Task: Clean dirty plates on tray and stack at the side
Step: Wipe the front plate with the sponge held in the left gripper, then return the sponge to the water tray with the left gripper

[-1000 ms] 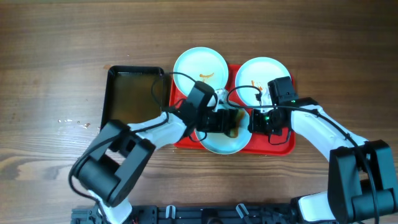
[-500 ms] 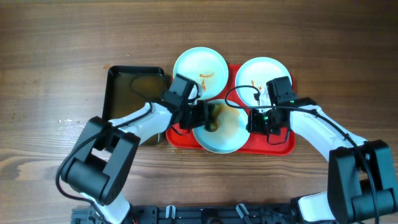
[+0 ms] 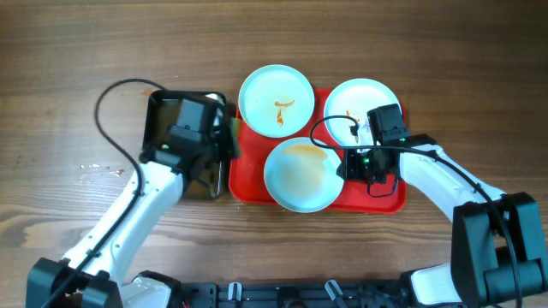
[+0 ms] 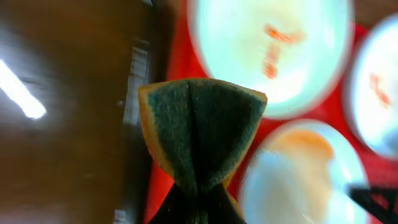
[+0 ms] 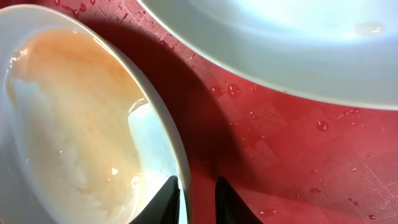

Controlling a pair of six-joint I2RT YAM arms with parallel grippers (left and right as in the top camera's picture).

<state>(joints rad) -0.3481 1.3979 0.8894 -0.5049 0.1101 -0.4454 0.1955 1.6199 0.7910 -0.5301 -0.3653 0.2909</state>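
Observation:
The left gripper shifts off the tray's edge next, then moves down to get into the black basin's brownish water [image 3: 196, 174] [image 4: 69, 124].
Three pale plates lie on the red tray [image 3: 384, 202]. The back left plate [image 3: 276, 100] and the back right plate [image 3: 355, 101] carry orange smears. The front plate [image 3: 300, 174] has a thin, wet orange film. My right gripper [image 3: 347, 163] is shut on the front plate's right rim, one finger inside and one outside [image 5: 191, 198]. My left gripper [image 3: 228, 139] is shut on a folded green sponge [image 4: 200, 127], held over the tray's left edge beside the black basin [image 3: 163, 104].
The black basin [image 4: 62, 124] holds brownish water and stands against the tray's left side. Bare wooden table [image 3: 479, 77] surrounds the tray. Water drops dot the tray [image 5: 292, 143] between the plates.
My left arm has drawn the sponge leftwards off the front plate to the basin's edge. The front plate now shows a smeared film. The right arm has not moved.

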